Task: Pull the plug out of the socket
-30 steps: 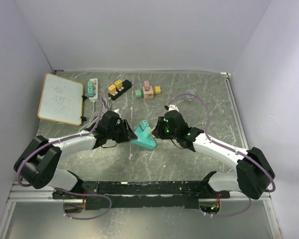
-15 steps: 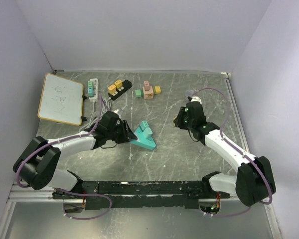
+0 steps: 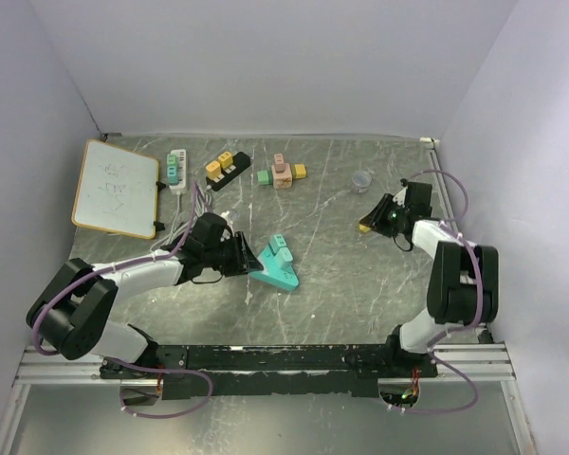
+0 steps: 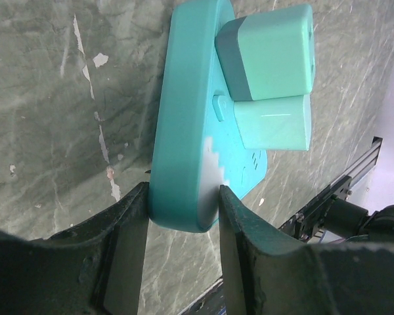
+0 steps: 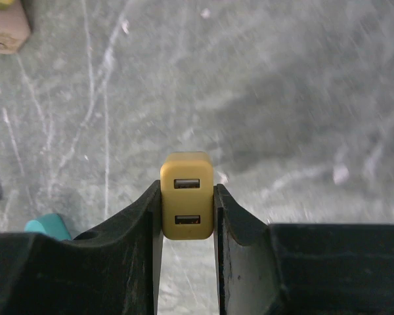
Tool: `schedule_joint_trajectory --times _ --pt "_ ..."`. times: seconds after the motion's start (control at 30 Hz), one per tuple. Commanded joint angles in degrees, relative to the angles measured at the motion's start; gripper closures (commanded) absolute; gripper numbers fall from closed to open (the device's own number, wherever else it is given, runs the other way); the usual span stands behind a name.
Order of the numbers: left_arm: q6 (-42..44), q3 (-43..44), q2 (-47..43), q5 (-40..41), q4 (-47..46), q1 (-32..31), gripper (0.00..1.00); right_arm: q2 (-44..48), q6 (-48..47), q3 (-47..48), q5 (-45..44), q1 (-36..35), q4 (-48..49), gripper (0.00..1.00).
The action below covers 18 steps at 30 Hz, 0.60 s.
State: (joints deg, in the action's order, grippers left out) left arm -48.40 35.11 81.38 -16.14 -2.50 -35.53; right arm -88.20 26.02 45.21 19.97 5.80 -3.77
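Observation:
The tabletop near the clear cup is empty, so my right gripper will next lower the yellow plug down and slightly outward onto that spot to let it go.
The teal socket (image 3: 277,267) lies on the grey table in the middle. My left gripper (image 3: 241,258) is shut on its near end; in the left wrist view the jaws (image 4: 182,203) clamp the socket (image 4: 184,118) on both sides. Two mint-green plugs (image 4: 270,79) still sit in the socket. My right gripper (image 3: 372,224) is at the far right of the table, well away from the socket, and is shut on a yellow plug (image 3: 364,227). In the right wrist view the yellow plug (image 5: 187,195), with two USB ports, sits between the fingers (image 5: 187,210) above the table.
A whiteboard (image 3: 117,187) lies at the back left. A white strip with green plugs (image 3: 176,171), a black strip with yellow plugs (image 3: 223,169) and a pink block with plugs (image 3: 282,173) lie along the back. A small clear cup (image 3: 361,180) stands near the right gripper.
My right gripper has moved from the teal socket far to the right, carrying the yellow plug off it. My left gripper has kept hold of the socket, which shifted slightly.

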Motion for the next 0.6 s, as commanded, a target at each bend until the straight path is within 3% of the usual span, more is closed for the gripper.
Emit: schedule_joint_trajectory --times 0.0,0.17,0.3,0.57 --pt "3.7 -1.6 1.1 -0.9 3.6 -0.5 0.93 -6.4 0.6 6.6 9.8 0.6 4.8 0.90" --pt "3.8 -2.2 -0.1 -1.9 3.7 -0.5 0.93 -10.6 -1.2 9.8 4.7 0.8 4.7 0.89" --pt "4.3 -2.9 -1.8 -1.8 4.5 -0.5 0.93 -13.5 -3.3 10.4 2.8 2.3 5.5 0.81" --pt "3.7 -3.9 -1.9 -2.6 3.0 -0.6 0.93 -14.7 -5.3 10.8 -0.6 7.3 2.5 0.49"
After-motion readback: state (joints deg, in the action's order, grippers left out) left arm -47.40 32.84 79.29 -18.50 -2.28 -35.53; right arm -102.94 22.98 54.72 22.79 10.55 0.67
